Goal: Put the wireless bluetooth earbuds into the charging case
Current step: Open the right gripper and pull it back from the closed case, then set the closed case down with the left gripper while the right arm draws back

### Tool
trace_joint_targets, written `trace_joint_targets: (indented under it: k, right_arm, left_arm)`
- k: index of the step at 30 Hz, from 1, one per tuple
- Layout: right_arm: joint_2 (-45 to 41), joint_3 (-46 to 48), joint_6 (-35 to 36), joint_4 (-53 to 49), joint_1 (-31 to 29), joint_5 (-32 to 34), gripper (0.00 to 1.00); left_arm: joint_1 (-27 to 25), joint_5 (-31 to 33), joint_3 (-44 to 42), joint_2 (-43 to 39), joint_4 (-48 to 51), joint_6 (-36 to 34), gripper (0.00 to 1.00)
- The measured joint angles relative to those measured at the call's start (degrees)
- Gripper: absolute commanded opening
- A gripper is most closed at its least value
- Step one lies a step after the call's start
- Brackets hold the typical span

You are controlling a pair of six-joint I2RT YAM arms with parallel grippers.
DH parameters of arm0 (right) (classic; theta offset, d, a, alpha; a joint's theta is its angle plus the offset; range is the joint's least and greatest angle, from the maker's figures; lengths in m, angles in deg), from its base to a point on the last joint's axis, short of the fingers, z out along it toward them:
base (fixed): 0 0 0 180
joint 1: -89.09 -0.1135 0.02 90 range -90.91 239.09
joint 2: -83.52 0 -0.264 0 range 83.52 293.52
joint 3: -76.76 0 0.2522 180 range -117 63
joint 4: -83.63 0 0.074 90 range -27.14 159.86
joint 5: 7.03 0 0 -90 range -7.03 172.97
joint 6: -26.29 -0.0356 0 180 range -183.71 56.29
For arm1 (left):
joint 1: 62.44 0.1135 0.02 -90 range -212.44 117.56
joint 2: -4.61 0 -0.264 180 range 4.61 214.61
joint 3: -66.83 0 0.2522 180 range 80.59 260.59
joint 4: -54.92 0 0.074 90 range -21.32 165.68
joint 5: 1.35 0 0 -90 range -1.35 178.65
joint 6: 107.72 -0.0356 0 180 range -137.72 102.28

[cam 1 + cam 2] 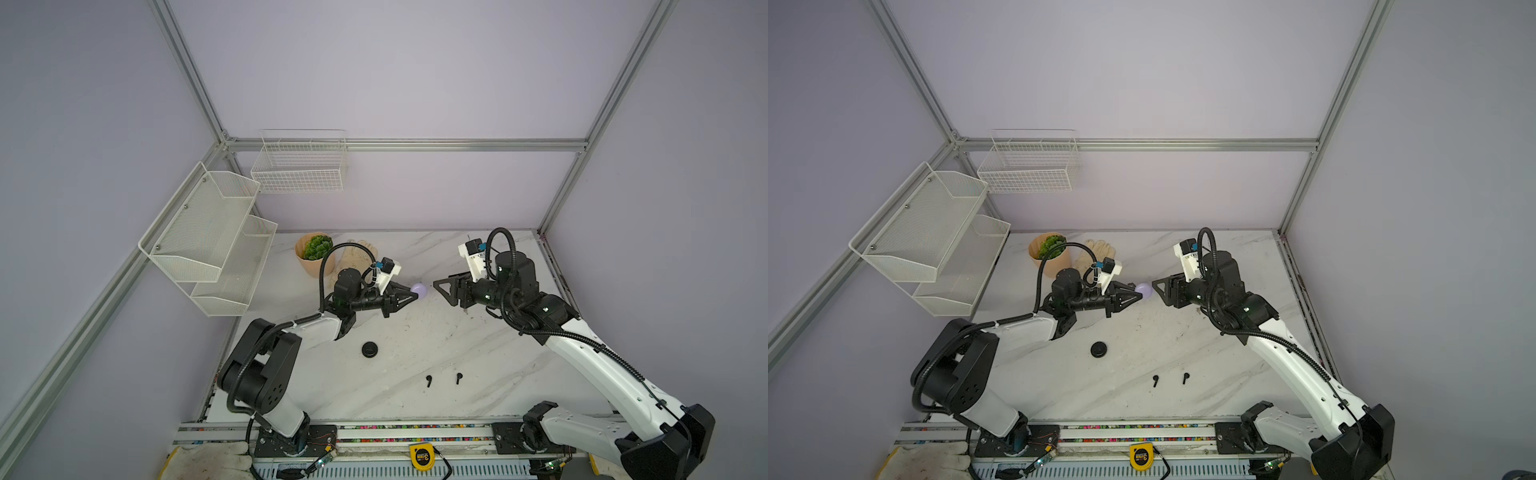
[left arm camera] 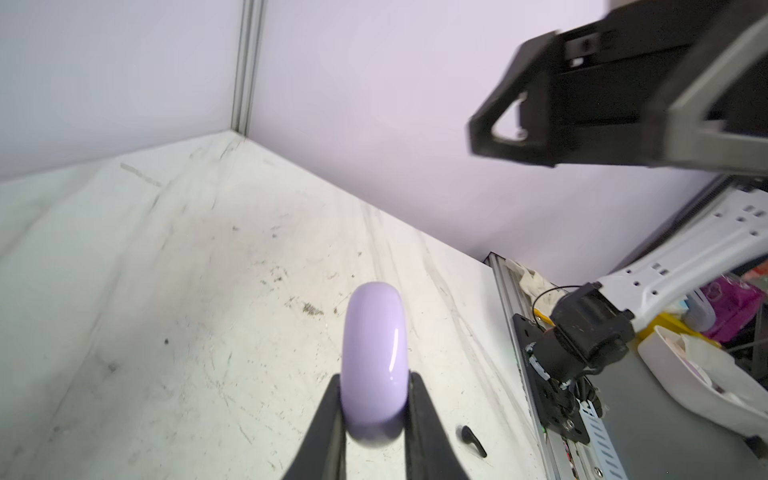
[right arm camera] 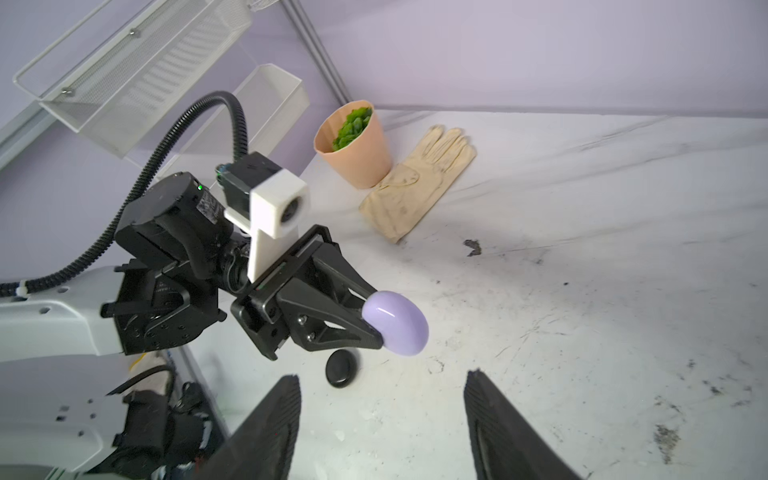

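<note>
The lilac round charging case (image 1: 420,290) still hangs clear of the table, so I will lower my left gripper outward and down to the bare tabletop and release it.
A closed lilac round charging case (image 1: 420,290) (image 1: 1145,289) hangs above the middle of the table, and my left gripper (image 1: 414,294) (image 2: 374,384) is shut on its edge. The right wrist view shows the case (image 3: 397,322) pinched at the tips of the black fingers. My right gripper (image 1: 439,286) (image 3: 382,382) faces the case from the right, open and empty, a short gap away. Two black wireless bluetooth earbuds (image 1: 428,380) (image 1: 459,377) lie apart near the table's front. A closed black round case (image 1: 369,350) (image 3: 343,368) rests below my left wrist.
A potted plant (image 1: 314,253) and a beige glove (image 3: 419,183) sit at the back left. A white mesh shelf (image 1: 212,237) hangs on the left wall and a wire basket (image 1: 301,162) on the back wall. A yellow tape measure (image 1: 422,455) lies on the front rail.
</note>
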Motion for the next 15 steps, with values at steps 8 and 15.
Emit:
trace_joint_targets:
  k: [8,15]
  right_arm:
    - [13.7,8.52,-5.44,13.2,4.37,6.32,0.63]
    - [19.58,10.67,-8.81,18.45,11.65,6.71,0.66]
  left_arm:
    - [0.13,5.81,12.02,17.86,6.95,6.58,0.0]
    - [0.33,7.93,20.63,24.13,13.14,9.6,0.0]
